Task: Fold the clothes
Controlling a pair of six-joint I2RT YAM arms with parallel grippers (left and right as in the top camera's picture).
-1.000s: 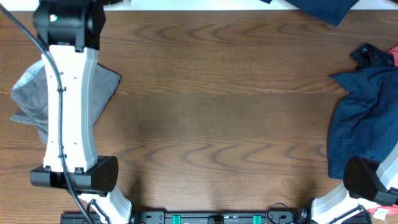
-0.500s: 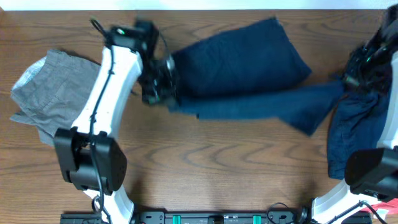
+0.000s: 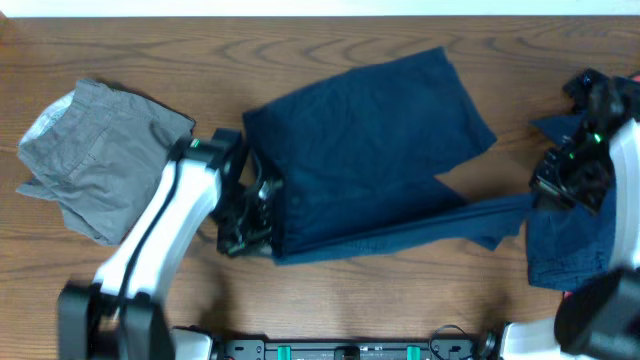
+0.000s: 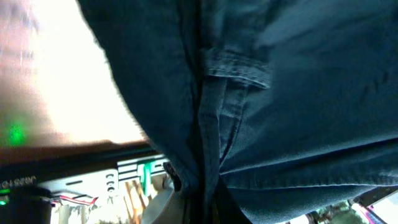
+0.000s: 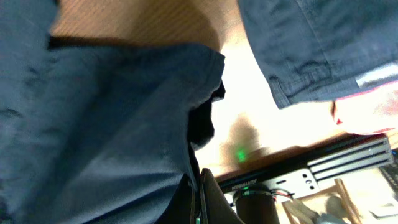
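Note:
The garment's far part lies flat beyond its stretched edge, so my right gripper will next move outward onto the cloth (image 3: 440,74) beside the garment's far corner and let go of the garment's end.
A dark navy garment (image 3: 370,150) lies spread across the middle of the table, one leg stretched to the right. My left gripper (image 3: 250,225) is shut on its left edge near the waistband, whose seam fills the left wrist view (image 4: 249,81). My right gripper (image 3: 548,190) is shut on the end of the stretched leg, seen as navy cloth (image 5: 112,124) pinched between its fingers (image 5: 198,199). A grey garment (image 3: 95,160) lies crumpled at the far left. A pile of navy clothes (image 3: 565,240) sits at the right edge, with a bit of red cloth (image 3: 634,92) beside it.
The table's front edge carries the arm bases and a black rail (image 3: 350,350). Bare wood (image 3: 400,300) shows in front of the spread garment. The right wrist view shows another navy piece (image 5: 311,43) with a pink edge.
The navy garment was brought onto the table and pulled forward. My left gripper moved toward the front edge with its left side; my right gripper moved forward and down with the leg.

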